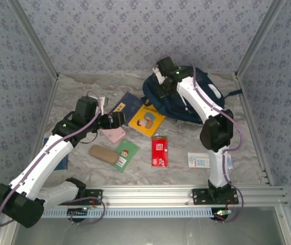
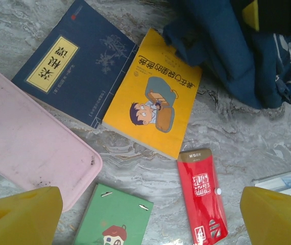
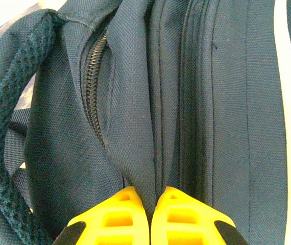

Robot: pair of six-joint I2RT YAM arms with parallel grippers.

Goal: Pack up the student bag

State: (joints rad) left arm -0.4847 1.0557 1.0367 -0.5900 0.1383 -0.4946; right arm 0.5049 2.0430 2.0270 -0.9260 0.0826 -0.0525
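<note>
My right gripper will next drag the fold back over the clear spot and release it, as bare tabletop by the red pencil case (image 1: 173, 130) lies back from my right gripper.
The student bag (image 1: 168, 104), navy blue with white trim, lies at the back right of the table. My right gripper (image 1: 161, 84) sits on its left end. In the right wrist view its yellow fingertips (image 3: 150, 196) are shut on a fold of the bag's fabric (image 3: 135, 102), beside a zipper (image 3: 92, 87). My left gripper (image 1: 119, 118) hovers open over the table's middle with nothing between its fingers (image 2: 146, 194). Ahead of it lie a navy book (image 2: 76, 61) and a yellow book (image 2: 155, 97). A corner of the bag (image 2: 242, 51) lies beyond them.
A pink case (image 2: 28, 143), a green notebook (image 2: 117, 219) and a red pencil case (image 2: 201, 196) lie under the left gripper. A tan case (image 1: 103, 153) lies near the front. A white-blue packet (image 1: 199, 160) rests beside the right arm's base. Walls enclose three sides.
</note>
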